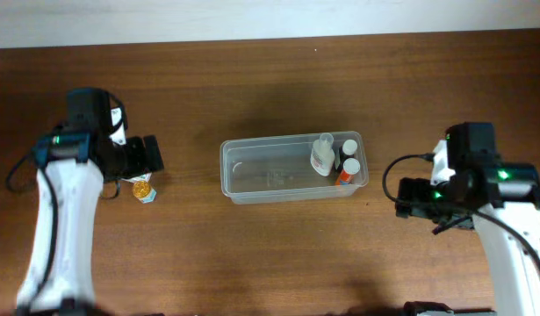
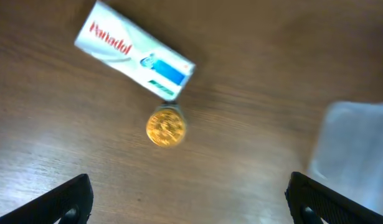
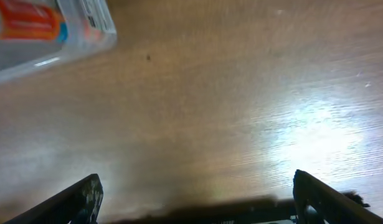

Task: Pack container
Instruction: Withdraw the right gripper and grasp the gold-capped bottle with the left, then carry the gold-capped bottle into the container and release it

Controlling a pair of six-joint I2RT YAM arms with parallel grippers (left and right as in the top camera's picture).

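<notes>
My left gripper comes down over the small gold-capped bottle [image 1: 144, 191] [image 2: 165, 127] next, open fingers to either side, and closes around it, because the bottle's cap faces up.
The clear plastic container [image 1: 252, 171] sits mid-table with a clear bottle [image 1: 322, 156], a dark white-capped bottle [image 1: 349, 149] and an orange white-capped bottle [image 1: 347, 170] at its right end. A white Panadol box [image 2: 134, 51] and a small gold-capped bottle [image 2: 165, 127] lie on the wood left of it; the bottle and a bit of the box show overhead [image 1: 143, 189]. My left gripper [image 2: 190, 199] is open and empty, above and short of them. My right gripper [image 3: 196, 198] is open and empty over bare wood, right of the container [image 3: 54, 31].
The wooden table [image 1: 270, 254] ends at a pale wall edge along the back [image 1: 270, 22]. A corner of the container shows at the right of the left wrist view [image 2: 353, 155]. Cables run beside both arms.
</notes>
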